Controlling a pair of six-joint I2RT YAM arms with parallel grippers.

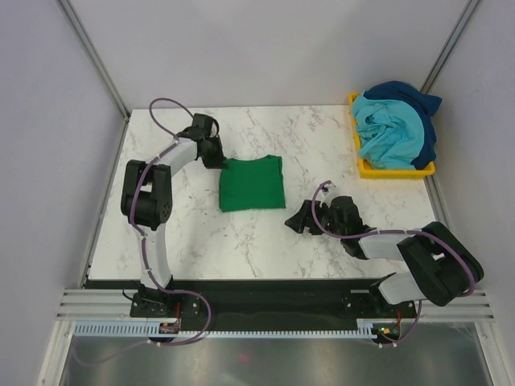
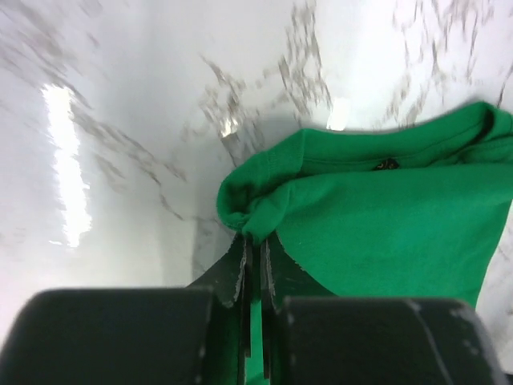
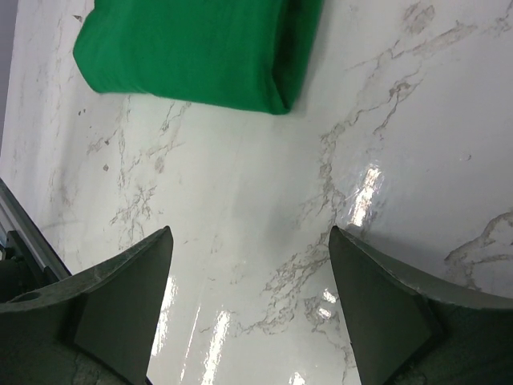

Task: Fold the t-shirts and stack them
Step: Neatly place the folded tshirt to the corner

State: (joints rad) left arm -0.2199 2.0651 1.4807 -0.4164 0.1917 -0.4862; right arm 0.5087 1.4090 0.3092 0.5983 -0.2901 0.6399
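My left gripper needs to pull the t-shirt outward and to the left in the top view next, to the bare far corner of the table, and let go of it there.
A folded green t-shirt [image 1: 253, 183] lies in the middle of the marble table. My left gripper [image 1: 213, 155] is at its far left corner, shut on a bunched fold of the green t-shirt [image 2: 385, 233], as the left wrist view shows with the gripper [image 2: 256, 241] pinching the cloth. My right gripper [image 1: 299, 221] is open and empty, low over bare table to the right of the shirt. In the right wrist view the gripper [image 3: 250, 241] faces the shirt's [image 3: 200, 48] folded edge. A heap of light blue and dark blue t-shirts [image 1: 396, 125] fills the bin.
A yellow bin [image 1: 394, 169] stands at the table's far right corner with the shirt heap in it. Grey walls close off the table on three sides. The arm bases sit on a black rail at the near edge.
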